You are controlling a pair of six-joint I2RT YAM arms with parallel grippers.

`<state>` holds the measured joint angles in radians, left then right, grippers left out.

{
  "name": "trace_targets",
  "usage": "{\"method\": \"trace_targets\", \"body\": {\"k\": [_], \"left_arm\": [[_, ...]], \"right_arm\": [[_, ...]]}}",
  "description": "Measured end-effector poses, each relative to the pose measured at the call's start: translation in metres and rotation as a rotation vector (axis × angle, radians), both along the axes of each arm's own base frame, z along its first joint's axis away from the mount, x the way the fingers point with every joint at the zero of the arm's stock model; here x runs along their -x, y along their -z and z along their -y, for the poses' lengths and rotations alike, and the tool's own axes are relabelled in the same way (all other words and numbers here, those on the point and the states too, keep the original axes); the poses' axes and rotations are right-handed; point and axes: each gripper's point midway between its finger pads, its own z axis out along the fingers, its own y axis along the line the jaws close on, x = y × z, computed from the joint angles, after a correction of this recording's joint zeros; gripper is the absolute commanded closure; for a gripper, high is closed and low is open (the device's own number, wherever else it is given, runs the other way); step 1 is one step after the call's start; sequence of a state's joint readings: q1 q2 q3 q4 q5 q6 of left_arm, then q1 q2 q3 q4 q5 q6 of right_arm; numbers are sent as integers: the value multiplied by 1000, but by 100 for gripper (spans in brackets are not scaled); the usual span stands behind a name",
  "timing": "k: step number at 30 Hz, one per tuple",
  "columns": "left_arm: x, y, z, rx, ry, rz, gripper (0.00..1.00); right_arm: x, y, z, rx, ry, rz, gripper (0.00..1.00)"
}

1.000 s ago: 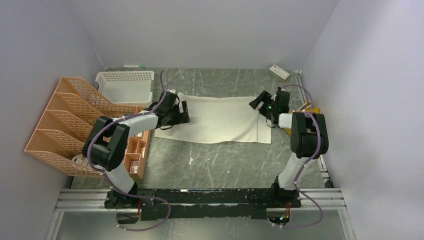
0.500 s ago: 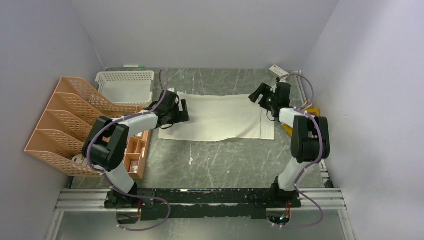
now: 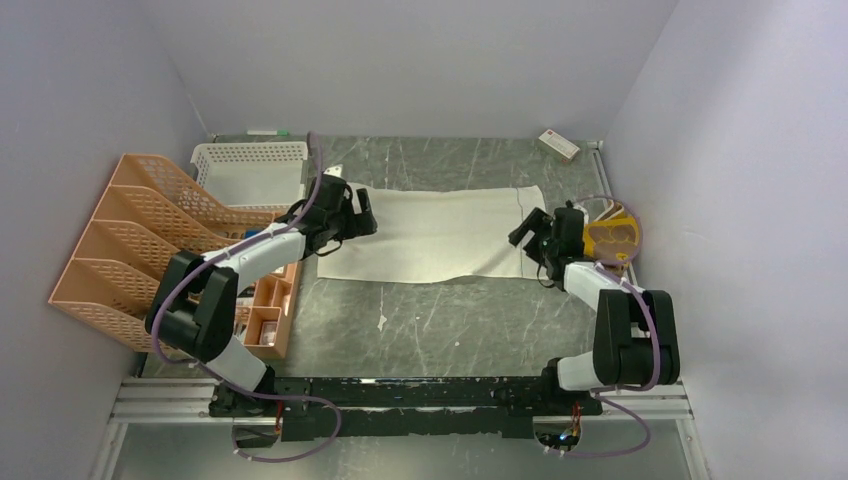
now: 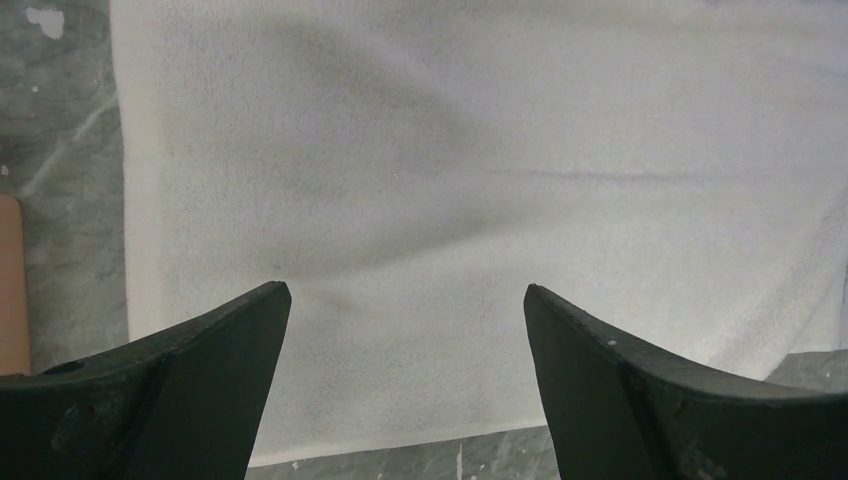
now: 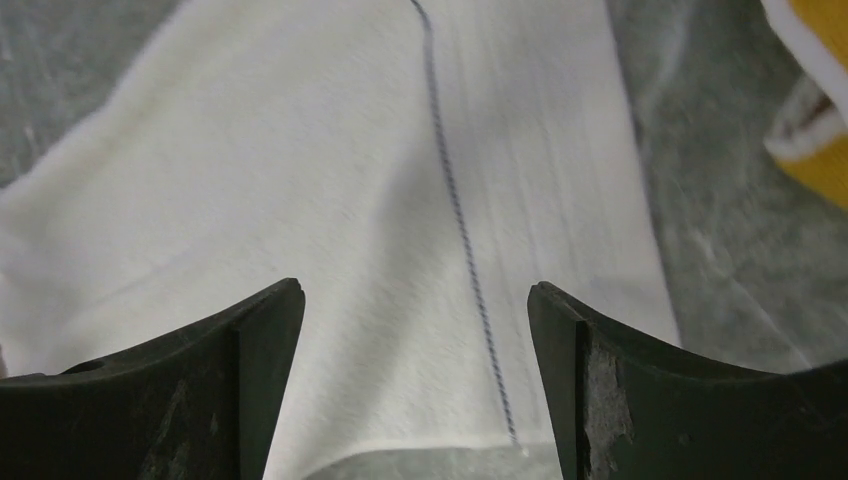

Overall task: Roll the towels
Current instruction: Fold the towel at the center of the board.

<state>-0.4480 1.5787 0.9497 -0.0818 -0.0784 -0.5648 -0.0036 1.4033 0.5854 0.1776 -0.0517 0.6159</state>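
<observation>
My left gripper should move outward and down onto the cloth's far corner by the perforated basket next and close there, because shallow creases still run across the off-white towel (image 3: 440, 235).
The off-white towel (image 3: 440, 235) lies spread flat across the middle of the table, with a dark stitched line (image 5: 460, 220) near its right end. My left gripper (image 3: 362, 218) hovers open over the towel's left end; its jaws (image 4: 406, 295) frame bare cloth (image 4: 450, 150) just inside the near edge. My right gripper (image 3: 524, 238) hovers open over the towel's near right corner (image 5: 415, 290), with the stitched line running between the fingers. A yellow bin with things in it stands at the right edge of the table, and part of it shows in the right wrist view (image 5: 815, 100).
An orange file rack (image 3: 130, 240) and a white perforated basket (image 3: 250, 170) stand at the left. A small orange compartment tray (image 3: 270, 310) sits beside the left arm. A white-and-red box (image 3: 558, 144) lies at the far right corner. Walls close in on three sides.
My right gripper has moved from the towel's far right corner to its near right corner, uncovering the yellow towel. The towel's right end now lies straighter. The left gripper shifted slightly.
</observation>
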Motion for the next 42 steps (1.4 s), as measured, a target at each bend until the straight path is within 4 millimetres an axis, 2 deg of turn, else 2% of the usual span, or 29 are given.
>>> {"method": "trace_targets", "body": {"k": [5, 7, 13, 16, 19, 21, 23, 28, 31, 37, 42], "left_arm": [[1, 3, -5, -38, 16, -8, 1], [-6, 4, -8, -62, 35, -16, 1], [-56, -9, -27, -92, 49, 24, 1], [-87, -18, -34, -113, 83, 65, 4], [-115, -15, -35, -138, 134, 92, 7], [-123, -6, -36, -141, 162, 91, 15], [-126, 12, -37, -128, 199, 67, 19], [-131, 51, -58, -86, 219, -6, 18], [-140, 55, -72, -82, 200, -7, 17], [-162, 39, -84, -92, 160, 75, 19], [-178, 29, -88, -101, 115, 150, 29]], "right_arm": [[21, 29, 25, -52, 81, -86, 17], [20, 29, 37, -99, 115, -69, 17], [20, 27, 55, -186, 172, -30, 17], [20, 25, 56, -202, 174, -23, 20], [24, 24, 53, -178, 160, -34, 20], [26, 19, 49, -130, 139, -43, 19], [20, 4, 43, -79, 109, -21, 19], [-23, -64, 48, 7, 90, 128, 19], [-39, -83, 50, 13, 89, 180, 19], [-42, -60, 45, -10, 63, 125, 19], [-41, -54, 41, -21, 45, 109, 20]]}}
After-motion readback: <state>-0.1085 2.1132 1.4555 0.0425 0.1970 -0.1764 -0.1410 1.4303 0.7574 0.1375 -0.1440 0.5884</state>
